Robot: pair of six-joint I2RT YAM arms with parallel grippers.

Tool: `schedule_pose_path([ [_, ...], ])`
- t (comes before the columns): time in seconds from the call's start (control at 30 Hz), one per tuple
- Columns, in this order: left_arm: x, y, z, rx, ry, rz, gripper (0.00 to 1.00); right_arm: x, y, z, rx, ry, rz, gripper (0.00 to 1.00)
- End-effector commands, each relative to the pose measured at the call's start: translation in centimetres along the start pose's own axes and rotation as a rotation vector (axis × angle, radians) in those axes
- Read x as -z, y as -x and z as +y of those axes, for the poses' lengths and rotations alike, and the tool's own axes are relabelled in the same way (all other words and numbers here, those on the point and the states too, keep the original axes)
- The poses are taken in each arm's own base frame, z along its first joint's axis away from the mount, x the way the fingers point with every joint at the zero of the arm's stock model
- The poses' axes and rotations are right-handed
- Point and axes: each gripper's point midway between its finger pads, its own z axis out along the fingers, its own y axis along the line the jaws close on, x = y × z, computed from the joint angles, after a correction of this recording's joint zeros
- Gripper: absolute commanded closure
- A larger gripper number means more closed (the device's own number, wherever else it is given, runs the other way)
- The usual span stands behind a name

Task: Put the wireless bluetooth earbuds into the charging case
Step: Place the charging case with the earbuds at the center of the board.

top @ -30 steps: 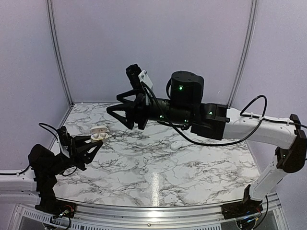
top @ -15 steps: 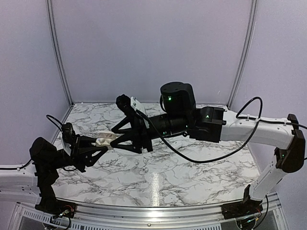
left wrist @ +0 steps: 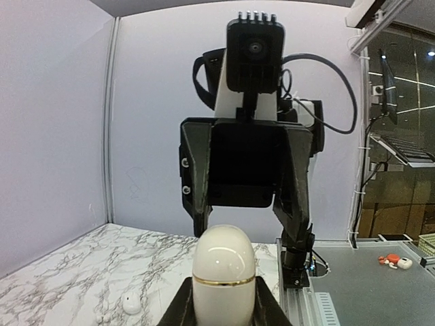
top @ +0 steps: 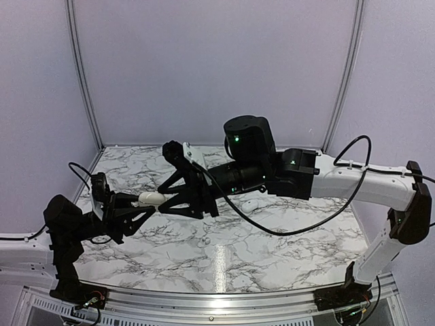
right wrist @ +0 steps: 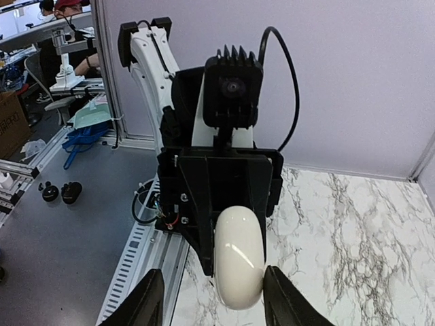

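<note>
The lid is already shut, so my left gripper will next move outward, lower the charging case (top: 149, 198) onto the marble and release it.
The charging case (top: 149, 198) is a glossy white pebble with a gold seam, and its lid is shut. My left gripper (top: 139, 202) is shut on its lower half and holds it above the marble table. In the left wrist view the case (left wrist: 224, 272) stands upright between my fingers (left wrist: 178, 307). My right gripper (top: 166, 197) faces it from the other side, jaws open around the lid end. In the right wrist view the case (right wrist: 239, 265) touches the right-hand finger (right wrist: 282, 295), with a gap to the other. One white earbud (left wrist: 132, 305) lies on the marble.
The marble table (top: 224, 238) is walled by lilac panels at the back and sides. An aluminium rail (right wrist: 146, 251) runs along its near edge, with a grey bench beyond. The right arm's black cable (top: 272, 227) loops low over the table.
A second ago the case's lid stood open; now it is shut. My right gripper has come down and left onto the case, its jaws narrowing. The left gripper has shifted the case slightly right.
</note>
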Motion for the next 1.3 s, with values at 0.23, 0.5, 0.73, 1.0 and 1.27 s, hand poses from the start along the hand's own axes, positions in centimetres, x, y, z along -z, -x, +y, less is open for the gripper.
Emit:
schedule_pose_path([
  [0.23,2.7,-3.5,14.2,0.287,0.682,0.113,1.0,6.1,-0.6,-4.4,-0.093,-0.274,-0.073,0.36],
  [0.5,5.2,-7.9,21.6,0.559,0.822,0.205,1.0,10.8,-4.4,-8.6,-0.187,-0.492,-0.098,0.24],
  [0.73,6.2,-13.3,26.5,0.734,0.888,0.294,0.95,15.8,-7.0,-11.3,-0.278,-0.705,-0.143,0.01],
  [1.0,5.9,-18.3,30.1,0.841,0.91,0.369,0.91,19.1,-10.5,-13.5,-0.37,-0.854,-0.11,0.01],
  [1.27,6.2,-22.7,31.5,0.941,0.935,0.425,0.88,20.1,-13.1,-15.1,-0.476,-0.889,-0.078,0.01],
])
